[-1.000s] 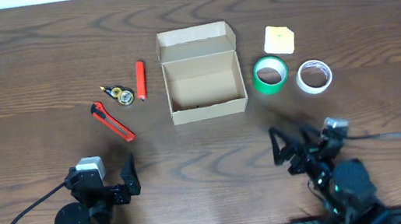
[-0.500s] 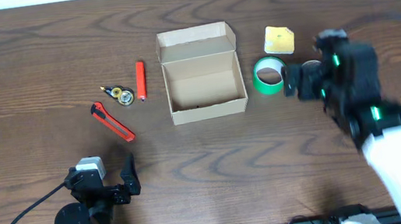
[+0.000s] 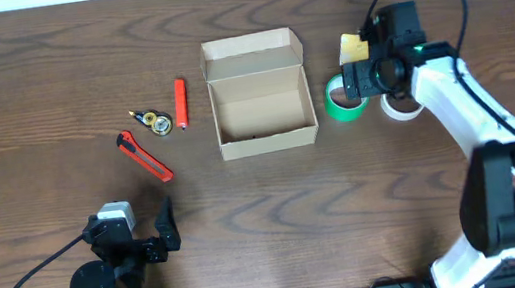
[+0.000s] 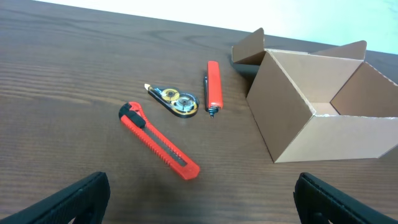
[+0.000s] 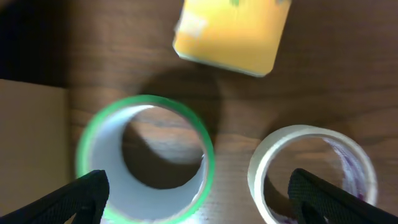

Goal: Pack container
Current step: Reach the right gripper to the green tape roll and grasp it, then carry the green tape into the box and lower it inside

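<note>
The green roll's rim beside the white roll is between the open fingers of my right gripper, so I should lower that gripper over the rim and close on it.
The container [image 3: 262,103] is a tan cardboard box, open and empty, with its flap lid [image 3: 252,54] folded back; it also shows in the left wrist view [image 4: 317,118] and at the left edge of the right wrist view [image 5: 31,149]. My right gripper [image 3: 368,81] is open and hovers above a green tape roll [image 3: 341,104] and a white tape roll [image 3: 404,105]. In the right wrist view the gripper [image 5: 199,202] has one finger over the green roll [image 5: 146,158] and the other over the white roll [image 5: 311,171]. My left gripper [image 3: 163,228] is open and empty near the front edge.
A yellow pad [image 3: 353,48] lies behind the rolls and shows in the right wrist view [image 5: 230,31]. Left of the box lie a red stapler [image 3: 180,103], a correction tape dispenser [image 3: 156,122] and a red utility knife [image 3: 144,156].
My right arm has swung from its rest near the front edge out to above the tape rolls right of the box. The left arm has not moved.
</note>
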Robot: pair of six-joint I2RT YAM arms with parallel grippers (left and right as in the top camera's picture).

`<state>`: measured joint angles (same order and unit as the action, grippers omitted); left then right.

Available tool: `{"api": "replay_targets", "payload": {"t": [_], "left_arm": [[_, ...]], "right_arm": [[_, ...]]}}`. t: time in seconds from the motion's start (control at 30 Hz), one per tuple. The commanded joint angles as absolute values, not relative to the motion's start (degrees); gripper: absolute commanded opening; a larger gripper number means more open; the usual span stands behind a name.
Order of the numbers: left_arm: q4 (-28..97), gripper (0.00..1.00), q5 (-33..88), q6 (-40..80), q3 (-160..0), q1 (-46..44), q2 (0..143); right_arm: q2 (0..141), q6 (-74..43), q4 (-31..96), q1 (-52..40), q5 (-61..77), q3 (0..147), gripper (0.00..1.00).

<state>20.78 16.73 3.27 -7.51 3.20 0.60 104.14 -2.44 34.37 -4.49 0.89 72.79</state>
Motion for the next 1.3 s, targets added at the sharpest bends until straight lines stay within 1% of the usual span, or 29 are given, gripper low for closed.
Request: {"api": "replay_targets", "payload": {"t": [0.0, 0.13, 0.2, 0.23, 0.33, 0.4, 0.47, 0.5, 0.7, 0.83, 0.93, 1.07, 1.27], "left_arm": [[20.97, 0.95, 17.15, 4.05, -6.31, 2.98, 0.27], [20.97, 0.95, 17.15, 4.05, -6.31, 2.98, 0.27], [20.97, 0.96, 17.15, 4.05, -6.31, 2.96, 0.27], [20.97, 0.96, 17.15, 4.05, -6.31, 2.98, 0.27], [20.97, 0.96, 17.15, 4.05, -6.31, 2.98, 0.27], [20.97, 0.95, 17.15, 4.05, -6.31, 2.96, 0.27], [20.97, 0.95, 17.15, 4.05, -6.31, 2.96, 0.27], [20.97, 0.95, 17.15, 4.05, -6.31, 2.98, 0.27], [20.97, 0.95, 17.15, 4.05, -6.31, 2.98, 0.27], [20.97, 0.95, 17.15, 4.05, -6.31, 2.98, 0.27], [20.97, 0.95, 17.15, 4.05, -6.31, 2.98, 0.27], [20.97, 0.95, 17.15, 4.05, -6.31, 2.98, 0.27], [20.97, 0.96, 17.15, 4.05, -6.31, 2.98, 0.27]], "right_arm": [[107.07, 0.21, 33.04, -3.88, -0.03, 74.08, 0.93], [110.08, 0.51, 31.0, -3.75, -0.01, 74.08, 0.9], [111.42, 0.56, 29.76, -3.73, -0.01, 74.08, 0.83], [111.81, 0.95, 29.3, -3.73, 0.01, 74.08, 0.78], [112.51, 0.97, 28.45, -3.73, 0.01, 74.08, 0.51], [112.51, 0.95, 28.01, -3.73, 0.01, 74.11, 0.23], [112.12, 0.93, 28.32, -3.73, 0.01, 74.56, 0.05], [111.79, 0.91, 28.88, -3.75, 0.01, 75.07, 0.01], [106.52, 0.75, 38.04, -3.97, 0.05, 84.86, 0.01], [101.89, -0.43, 43.44, -6.22, 0.36, 93.36, 0.01], [99.07, -0.82, 44.47, -10.13, 0.47, 97.47, 0.01], [98.19, -1.8, 44.01, -17.41, 0.43, 98.65, 0.01], [103.7, -8.6, 44.16, -26.3, -2.55, 98.5, 0.01]]}}
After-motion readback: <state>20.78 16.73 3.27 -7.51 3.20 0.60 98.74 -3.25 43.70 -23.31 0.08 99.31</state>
